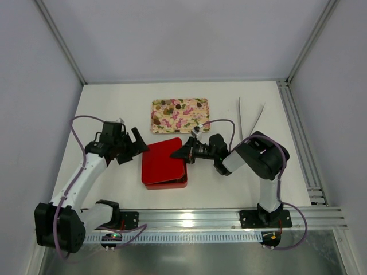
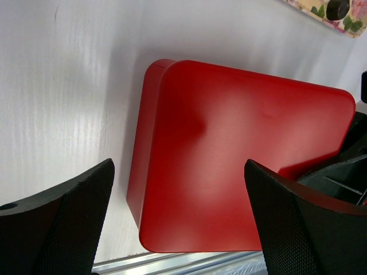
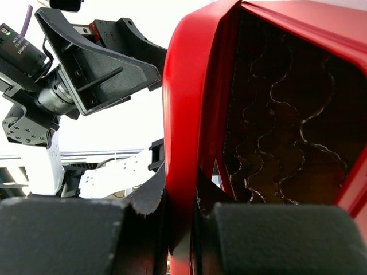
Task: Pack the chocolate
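Note:
I will next lower the lid's raised edge in my right gripper onto the box's open side and release it, as that side still gapes above the insert [image 3: 281,126].
The red box [image 1: 166,184] sits at the table's middle with its red lid [image 1: 162,159] on top, tilted up at the right side. My right gripper [image 1: 179,153] is shut on the lid's right edge [image 3: 183,114], and a dark brown sheet with wavy lines [image 3: 281,126] shows under it. My left gripper [image 1: 139,143] is open and empty at the box's left side, with the lid [image 2: 241,149] between and beyond its jaws. The chocolate [image 1: 179,106], several small dark and tan pieces, lies on the floral tray [image 1: 189,121] behind the box.
A pair of metal tongs [image 1: 248,121] lies at the back right. A metal rail [image 1: 312,149] runs along the right edge and another along the near edge. A corner of the floral tray [image 2: 321,10] shows in the left wrist view.

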`<state>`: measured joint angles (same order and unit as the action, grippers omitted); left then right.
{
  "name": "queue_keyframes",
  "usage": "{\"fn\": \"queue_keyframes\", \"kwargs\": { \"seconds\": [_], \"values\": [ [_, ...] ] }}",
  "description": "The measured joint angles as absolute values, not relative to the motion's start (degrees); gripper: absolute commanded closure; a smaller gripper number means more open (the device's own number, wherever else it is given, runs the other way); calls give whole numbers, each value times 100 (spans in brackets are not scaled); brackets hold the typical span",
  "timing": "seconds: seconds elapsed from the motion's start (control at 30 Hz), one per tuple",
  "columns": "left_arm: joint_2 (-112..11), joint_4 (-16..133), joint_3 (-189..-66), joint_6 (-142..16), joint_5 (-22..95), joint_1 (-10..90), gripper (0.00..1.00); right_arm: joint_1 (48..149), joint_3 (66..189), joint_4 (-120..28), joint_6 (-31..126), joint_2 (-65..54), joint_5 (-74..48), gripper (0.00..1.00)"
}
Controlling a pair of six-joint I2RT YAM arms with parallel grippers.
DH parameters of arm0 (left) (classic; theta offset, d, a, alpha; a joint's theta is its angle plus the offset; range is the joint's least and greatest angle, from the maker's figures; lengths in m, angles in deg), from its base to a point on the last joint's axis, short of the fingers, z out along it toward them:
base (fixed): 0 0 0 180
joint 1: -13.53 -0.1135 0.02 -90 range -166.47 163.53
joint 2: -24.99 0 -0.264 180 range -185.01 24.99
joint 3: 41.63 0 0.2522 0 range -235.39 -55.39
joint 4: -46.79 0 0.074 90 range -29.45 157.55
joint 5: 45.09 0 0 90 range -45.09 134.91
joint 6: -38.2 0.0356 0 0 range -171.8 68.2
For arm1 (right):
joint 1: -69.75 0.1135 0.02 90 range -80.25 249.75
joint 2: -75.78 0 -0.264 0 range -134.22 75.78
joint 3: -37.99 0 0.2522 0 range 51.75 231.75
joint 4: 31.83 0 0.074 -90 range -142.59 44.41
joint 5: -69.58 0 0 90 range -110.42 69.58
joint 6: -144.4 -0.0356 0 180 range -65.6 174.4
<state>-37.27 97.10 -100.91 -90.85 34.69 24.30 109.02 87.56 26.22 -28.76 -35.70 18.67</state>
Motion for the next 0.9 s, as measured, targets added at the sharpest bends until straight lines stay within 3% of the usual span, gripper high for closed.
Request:
{"fn": "queue_keyframes", "kwargs": {
  "seconds": [0.3,0.53,0.9],
  "values": [
    [-3880,9581,-10010,-9190,3474,2607,11,10902,8640,2768,-2965,-3710,1850,95],
    [-4007,9525,-9946,-9209,3480,2694,12,10898,8520,2840,-3005,-3712,1817,82],
    [-4199,9387,-9938,-9211,3485,2865,14,10753,8188,2849,-3005,-3712,1802,70]
  ]
}}
